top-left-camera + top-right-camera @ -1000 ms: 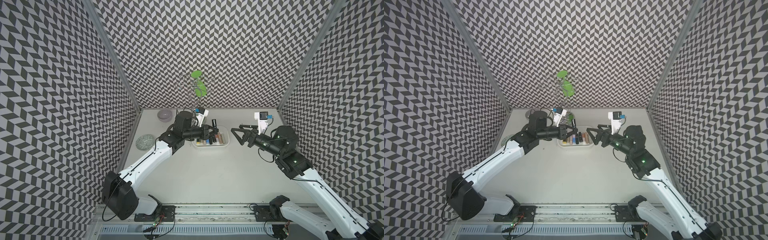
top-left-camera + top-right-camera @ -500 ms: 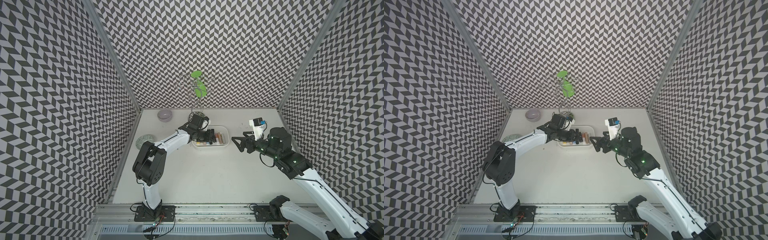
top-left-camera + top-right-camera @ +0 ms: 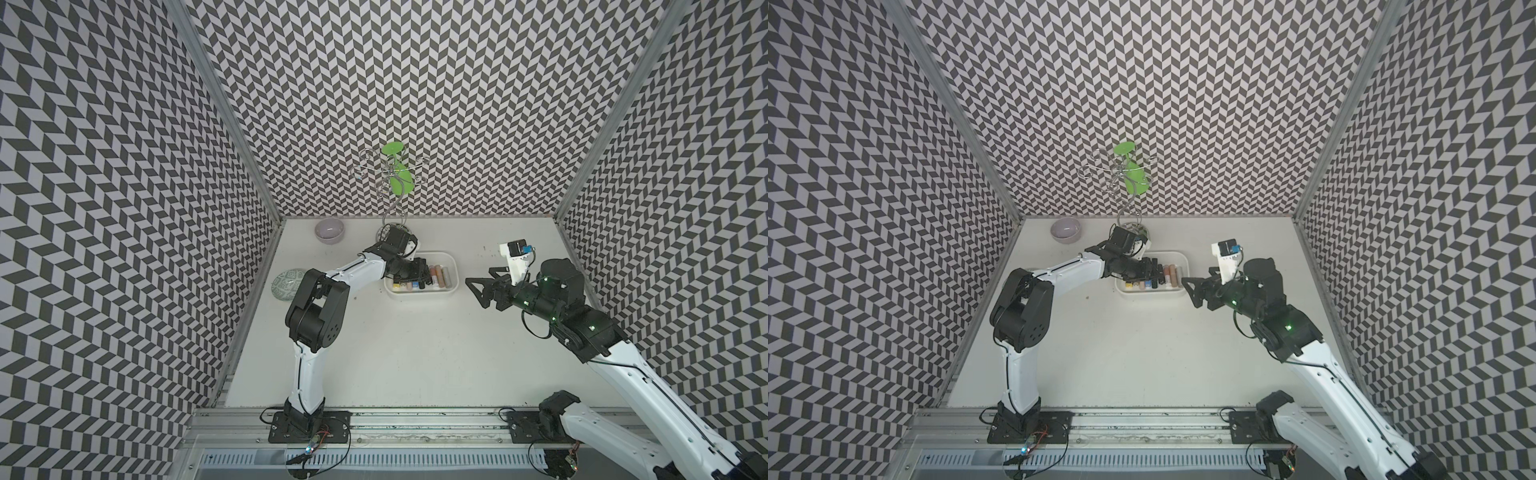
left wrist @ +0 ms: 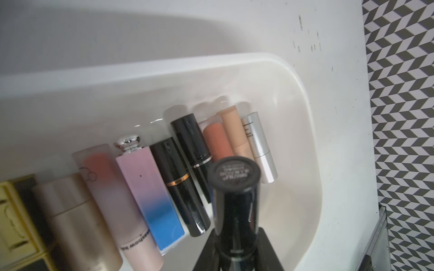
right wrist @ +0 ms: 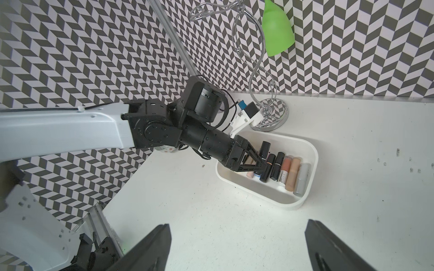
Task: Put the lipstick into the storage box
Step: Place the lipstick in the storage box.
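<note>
My left gripper eases down next and releases the glossy black lipstick, already inside the box's sides. The box bottom [image 4: 209, 212] beside the gold-banded lipstick lies below my gripper.
The storage box [image 3: 419, 296] [image 3: 1154, 293] [image 4: 312, 150] [image 5: 312, 150] is a shallow white tub at the back middle of the table. Several lipsticks [image 4: 150, 187] lie side by side in it. My left gripper [image 3: 421, 275] [image 3: 1156, 274] [image 4: 236, 232] [image 5: 266, 165] reaches over the box and is shut on a glossy black lipstick [image 4: 234, 194] [image 5: 265, 149]. That lipstick stands tilted among the ones lying in the box. My right gripper [image 3: 478, 283] [image 3: 1196, 283] [image 5: 237, 248] hovers just right of the box, open, with only bare table between its fingers.
A lilac bowl [image 3: 329, 229] sits at the back left and a green-patterned plate [image 3: 286, 283] by the left wall. A chrome wire stand [image 3: 392, 195] with a green cone [image 5: 277, 30] rises right behind the box. The white table [image 3: 415, 353] stretches to the front rail.
The left arm's elbow has swung in and up while its gripper stayed over the box with the black lipstick. The right gripper has sunk a little beside the box, still open.
</note>
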Controlling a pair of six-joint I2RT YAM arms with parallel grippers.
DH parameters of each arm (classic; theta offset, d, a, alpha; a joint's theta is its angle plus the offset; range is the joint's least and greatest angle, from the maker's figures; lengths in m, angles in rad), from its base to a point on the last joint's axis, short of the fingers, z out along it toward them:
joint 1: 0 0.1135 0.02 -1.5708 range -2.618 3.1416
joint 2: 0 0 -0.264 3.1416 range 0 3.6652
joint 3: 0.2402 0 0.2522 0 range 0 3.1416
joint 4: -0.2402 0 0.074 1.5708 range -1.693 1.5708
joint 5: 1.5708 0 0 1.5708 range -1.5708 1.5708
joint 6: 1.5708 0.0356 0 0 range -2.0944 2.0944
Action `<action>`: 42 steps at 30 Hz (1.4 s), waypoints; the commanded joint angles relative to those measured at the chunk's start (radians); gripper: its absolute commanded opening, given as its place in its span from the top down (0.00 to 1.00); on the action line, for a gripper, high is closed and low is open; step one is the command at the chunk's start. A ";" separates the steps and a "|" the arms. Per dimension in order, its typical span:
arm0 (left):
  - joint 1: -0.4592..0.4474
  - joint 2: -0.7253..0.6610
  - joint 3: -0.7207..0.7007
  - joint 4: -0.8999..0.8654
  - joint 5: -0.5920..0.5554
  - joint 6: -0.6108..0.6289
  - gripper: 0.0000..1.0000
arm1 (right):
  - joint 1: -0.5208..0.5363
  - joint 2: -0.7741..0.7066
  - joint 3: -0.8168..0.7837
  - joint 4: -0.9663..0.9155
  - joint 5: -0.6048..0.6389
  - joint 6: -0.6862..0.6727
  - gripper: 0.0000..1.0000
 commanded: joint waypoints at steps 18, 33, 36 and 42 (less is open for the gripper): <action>0.003 0.034 0.024 -0.048 0.013 0.014 0.59 | -0.004 -0.030 -0.030 0.047 0.001 0.033 0.06; 0.019 0.002 0.142 -0.031 0.089 -0.032 0.53 | -0.005 -0.024 -0.038 0.060 -0.014 0.041 0.06; 0.016 0.015 0.141 -0.014 0.153 -0.052 0.53 | -0.004 -0.024 -0.042 0.062 -0.012 0.041 0.06; 0.014 0.038 0.098 -0.001 0.198 -0.052 0.53 | -0.004 -0.021 -0.044 0.070 -0.014 0.045 0.06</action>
